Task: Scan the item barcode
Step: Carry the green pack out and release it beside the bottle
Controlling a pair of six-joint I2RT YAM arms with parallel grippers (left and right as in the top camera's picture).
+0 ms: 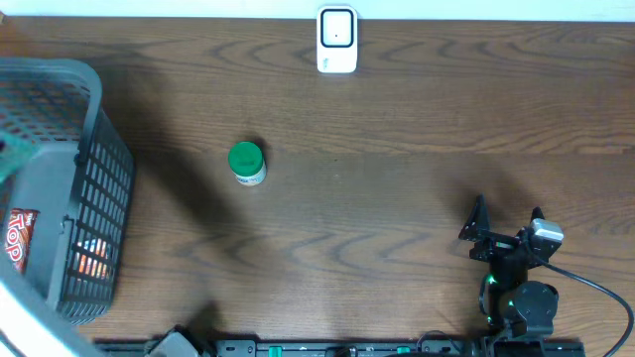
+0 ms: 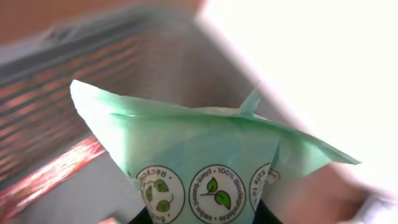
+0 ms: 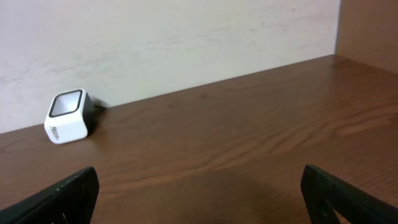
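Note:
The robot will next swing its left gripper past the bottle and down to let go of the pack, since the bare middle of the table lies below, to the gripper's right in the overhead view.
My left gripper (image 2: 205,216) is shut on a pale green pack of wipes (image 2: 205,149), gripped at its lower end; round leaf logos face the camera and no barcode shows. The pack hangs above the grey basket (image 2: 93,68), blurred behind it. The white scanner (image 1: 336,40) with a dark window stands at the table's far edge, also seen as the scanner (image 3: 68,116) in the right wrist view. My right gripper (image 1: 506,223) rests open near the front right, nothing between its fingers (image 3: 62,196).
The grey mesh basket (image 1: 94,188) fills the left side and holds a red packet (image 1: 20,238). A small bottle with a green lid (image 1: 246,162) stands left of the table's middle. A pale wall (image 3: 186,37) runs behind the scanner.

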